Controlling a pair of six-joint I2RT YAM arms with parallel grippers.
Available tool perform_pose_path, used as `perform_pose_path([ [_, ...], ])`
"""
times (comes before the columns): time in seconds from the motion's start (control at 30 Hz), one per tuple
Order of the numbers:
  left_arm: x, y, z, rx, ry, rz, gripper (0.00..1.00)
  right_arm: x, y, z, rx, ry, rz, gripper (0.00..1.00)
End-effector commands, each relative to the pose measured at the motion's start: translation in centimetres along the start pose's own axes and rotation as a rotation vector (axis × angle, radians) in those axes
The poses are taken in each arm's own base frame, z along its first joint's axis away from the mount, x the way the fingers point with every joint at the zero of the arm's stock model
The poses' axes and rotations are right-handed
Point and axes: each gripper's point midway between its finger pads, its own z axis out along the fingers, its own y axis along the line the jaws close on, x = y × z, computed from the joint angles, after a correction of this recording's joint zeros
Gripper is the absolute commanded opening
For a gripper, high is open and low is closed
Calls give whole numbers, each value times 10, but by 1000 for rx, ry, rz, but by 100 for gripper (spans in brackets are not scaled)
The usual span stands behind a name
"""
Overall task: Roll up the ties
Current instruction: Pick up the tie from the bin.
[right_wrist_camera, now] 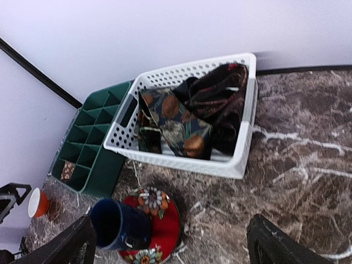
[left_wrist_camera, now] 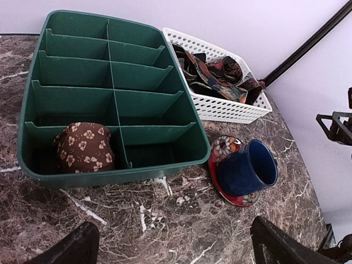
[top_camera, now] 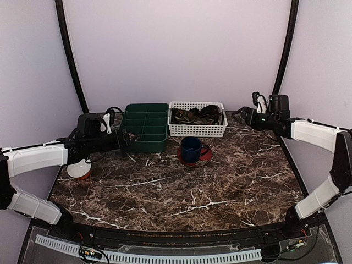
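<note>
Next, my right gripper moves to the left in the top view, onto the dark brown tie fold (top_camera: pixel 216 115) (right_wrist_camera: pixel 230 117), because the ties bunch up there at the basket's closest end.
Several unrolled ties (right_wrist_camera: pixel 187 118), dark with floral patterns, lie piled in a white basket (right_wrist_camera: pixel 242 148); they also show in the left wrist view (left_wrist_camera: pixel 217 77) and the top view (top_camera: pixel 197 115). One rolled tie (left_wrist_camera: pixel 84 147), brown with pale flowers, sits in the near-left compartment of the green organizer (left_wrist_camera: pixel 118 176). My left gripper (left_wrist_camera: pixel 176 250) is open and empty, well above the marble just in front of the organizer (top_camera: pixel 146 144). My right gripper (right_wrist_camera: pixel 176 247) is open and empty, right of the basket, aimed toward it. In the top view the left gripper (top_camera: pixel 125 138) and right gripper (top_camera: pixel 242 115) flank the two containers.
A blue mug (top_camera: pixel 191 148) stands upright on a red floral saucer (top_camera: pixel 205 158) in front of the basket; both show in the left wrist view (left_wrist_camera: pixel 247 168) and the right wrist view (right_wrist_camera: pixel 118 223). A small white and orange bowl (top_camera: pixel 80 169) sits at the left edge.
</note>
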Motion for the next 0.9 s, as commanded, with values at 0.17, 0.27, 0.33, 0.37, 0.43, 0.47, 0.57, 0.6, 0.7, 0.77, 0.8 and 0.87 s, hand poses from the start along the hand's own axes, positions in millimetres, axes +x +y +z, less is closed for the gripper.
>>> perform_pose_path([
  [0.17,-28,9,-3,-87,-96,-24,99,-60,39,72,-18,-51,179,99],
  [0.27,-33,11,-4,-104,-116,-33,99,-62,40,98,6,-54,274,97],
  [0.33,-36,11,-5,-113,-128,-35,99,-61,32,113,51,-70,343,97],
  [0.37,-38,12,-5,-118,-134,-37,99,-60,27,118,87,-81,378,97],
  [0.43,-40,13,-6,-131,-138,-36,99,-61,19,127,158,-102,422,97],
  [0.47,-42,13,-7,-136,-140,-35,99,-67,16,129,201,-136,426,98],
  [0.57,-45,16,-10,-159,-150,-30,99,-67,4,138,276,-176,448,99],
  [0.6,-46,16,-11,-162,-155,-31,99,-66,0,142,291,-180,460,98],
  [0.7,-46,17,-13,-168,-163,-45,99,-60,-12,156,329,-169,491,97],
  [0.77,-46,21,-15,-185,-171,-72,99,-55,-18,166,342,-158,513,96],
  [0.8,-46,24,-15,-198,-173,-90,99,-54,-21,170,352,-157,521,95],
  [0.87,-46,25,-16,-206,-178,-112,99,-53,-27,175,374,-160,531,94],
])
